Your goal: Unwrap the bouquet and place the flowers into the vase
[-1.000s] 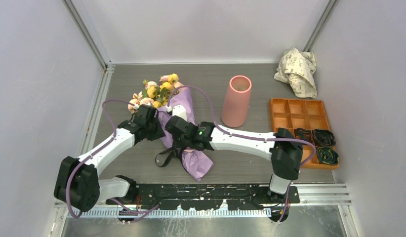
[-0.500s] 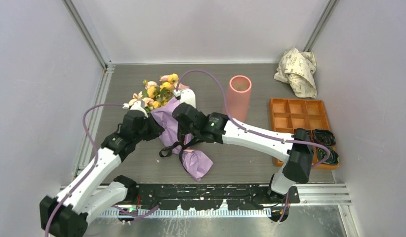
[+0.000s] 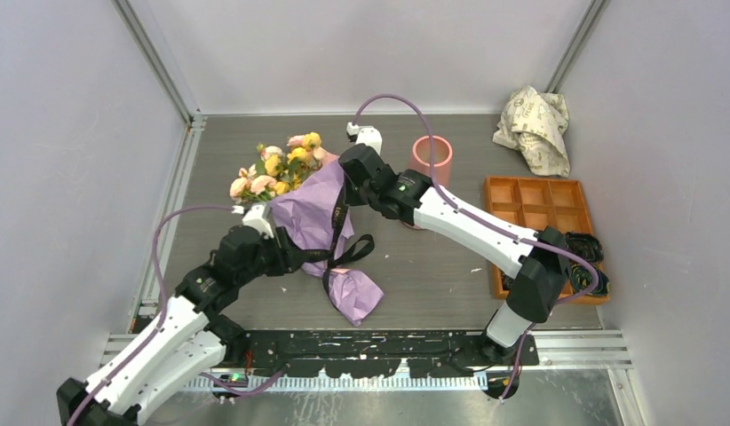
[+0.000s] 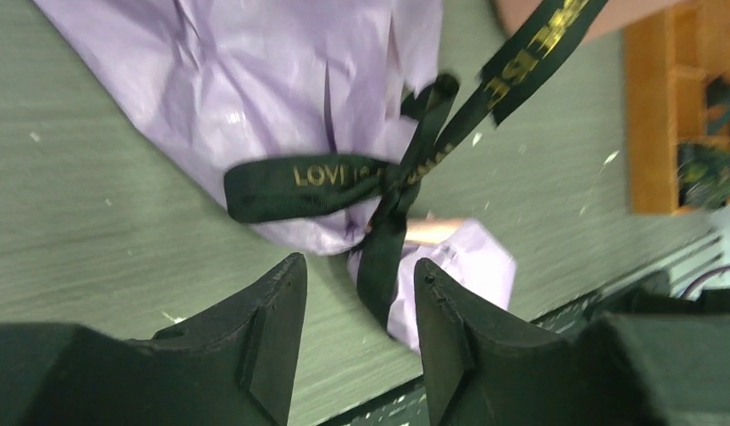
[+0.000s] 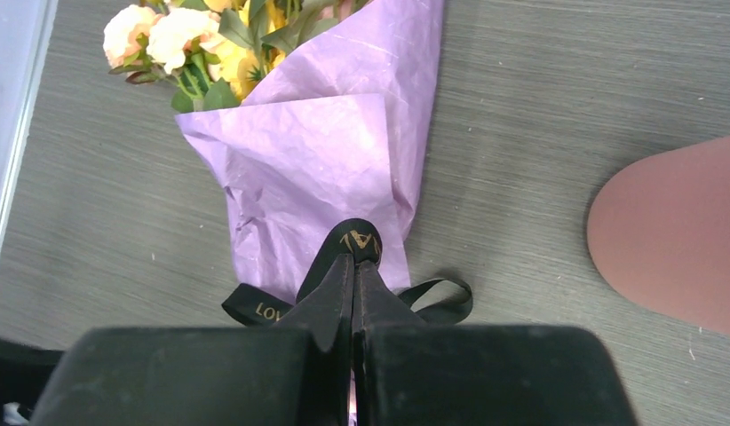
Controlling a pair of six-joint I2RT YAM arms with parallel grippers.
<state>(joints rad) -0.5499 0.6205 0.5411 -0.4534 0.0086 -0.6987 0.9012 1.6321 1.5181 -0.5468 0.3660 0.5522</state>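
Note:
The ribbon's loose end point(image 4: 381, 257) hangs clear of the knot, below the open fingers of my left gripper. My left gripper needs to move down and to the right in the top view next, around that end.
The bouquet point(image 3: 310, 217) lies on the table, its lilac paper point(image 5: 326, 160) opening toward the flowers point(image 3: 273, 169) at the far left. A black ribbon point(image 3: 337, 232) with gold lettering is still knotted round the cone's waist. My right gripper point(image 3: 345, 192) hangs above the paper, shut on one ribbon end point(image 5: 360, 240) and holding it taut. My left gripper point(image 3: 295, 258) sits low at the cone's near-left side, open, with the ribbon's tail point(image 4: 381, 257) and a ribbon loop point(image 4: 299, 182) just beyond its fingertips. The salmon-pink vase point(image 3: 432, 147) stands behind the right arm, partly hidden.
An orange compartment tray point(image 3: 539, 206) at the right holds coiled dark ribbons point(image 3: 582, 248). Crumpled printed white paper point(image 3: 535, 124) lies in the far right corner. Enclosure walls stand close on both sides.
My right gripper has risen and moved away from me, drawing the ribbon taut. My left gripper has moved toward the near side and slightly right and opened, letting go of the bouquet.

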